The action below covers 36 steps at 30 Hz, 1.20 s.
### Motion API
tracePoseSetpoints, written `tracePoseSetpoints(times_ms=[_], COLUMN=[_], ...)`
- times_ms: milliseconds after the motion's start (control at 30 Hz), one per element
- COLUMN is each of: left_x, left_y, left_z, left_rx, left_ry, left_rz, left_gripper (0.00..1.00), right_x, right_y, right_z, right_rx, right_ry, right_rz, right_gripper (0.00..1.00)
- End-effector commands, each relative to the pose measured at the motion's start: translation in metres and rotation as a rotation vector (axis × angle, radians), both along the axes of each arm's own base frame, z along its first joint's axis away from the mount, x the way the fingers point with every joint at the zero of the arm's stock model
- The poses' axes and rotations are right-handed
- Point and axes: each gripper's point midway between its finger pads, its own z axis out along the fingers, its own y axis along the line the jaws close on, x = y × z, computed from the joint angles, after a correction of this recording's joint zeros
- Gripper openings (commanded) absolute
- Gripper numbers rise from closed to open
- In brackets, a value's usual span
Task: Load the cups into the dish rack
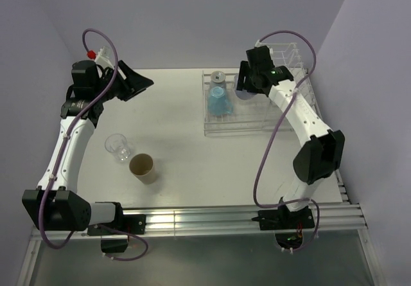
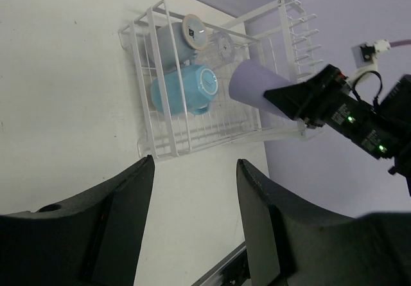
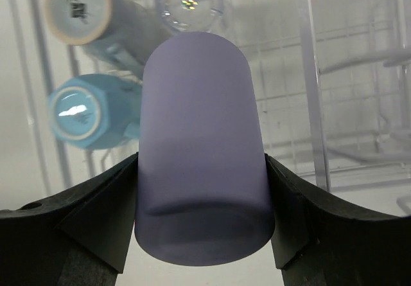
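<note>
My right gripper holds the lavender tumbler (image 3: 202,144) above the bare bottom of the rack, so it should lower it onto that bottom beside the nearer light blue mug and release it there.
My right gripper (image 1: 246,84) is shut on the lavender tumbler (image 3: 202,144) and holds it over the white wire dish rack (image 1: 235,130). The tumbler also shows in the left wrist view (image 2: 252,87). Two light blue mugs lie in the rack, one (image 1: 219,100) nearer and one (image 1: 218,78) behind it. A clear glass (image 3: 190,0) lies in the rack beside them. Another clear glass (image 1: 118,146) and the tan brown cup (image 1: 143,168) stand on the table at the left. My left gripper (image 1: 137,83) is open and empty, held high over the table's far left.
The rack's taller section of upright dividers (image 1: 292,64) stands at the far right against the wall. Purple walls close the table at the back and right. A metal rail (image 1: 212,218) runs along the near edge.
</note>
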Motion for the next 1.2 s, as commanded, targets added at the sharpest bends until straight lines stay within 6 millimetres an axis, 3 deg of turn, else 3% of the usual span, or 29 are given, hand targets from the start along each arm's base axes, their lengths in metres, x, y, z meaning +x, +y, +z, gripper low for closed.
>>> tracePoseSetpoints(times_ms=[0, 133, 400, 733, 1167], left_x=[-0.011, -0.015, -0.015, -0.013, -0.009], left_y=[0.001, 0.0, -0.001, -0.001, -0.001], left_z=[0.026, 0.023, 0.013, 0.0, -0.008], left_rx=[0.044, 0.046, 0.062, 0.07, 0.068], left_ry=[-0.09, -0.09, -0.072, -0.048, -0.029], left_rz=[-0.01, -0.025, -0.041, -0.05, -0.049], left_gripper=[0.6, 0.6, 0.6, 0.6, 0.59], right_x=[0.012, 0.021, 0.037, 0.03, 0.02], right_y=[-0.015, -0.011, -0.001, 0.005, 0.011], right_z=[0.02, 0.016, -0.021, -0.052, -0.061], right_rx=[-0.109, -0.188, -0.22, -0.207, -0.215], right_ry=[-0.044, -0.026, 0.065, 0.134, 0.169], right_rz=[-0.066, -0.086, -0.055, -0.024, 0.009], right_gripper=[0.0, 0.0, 0.0, 0.0, 0.0])
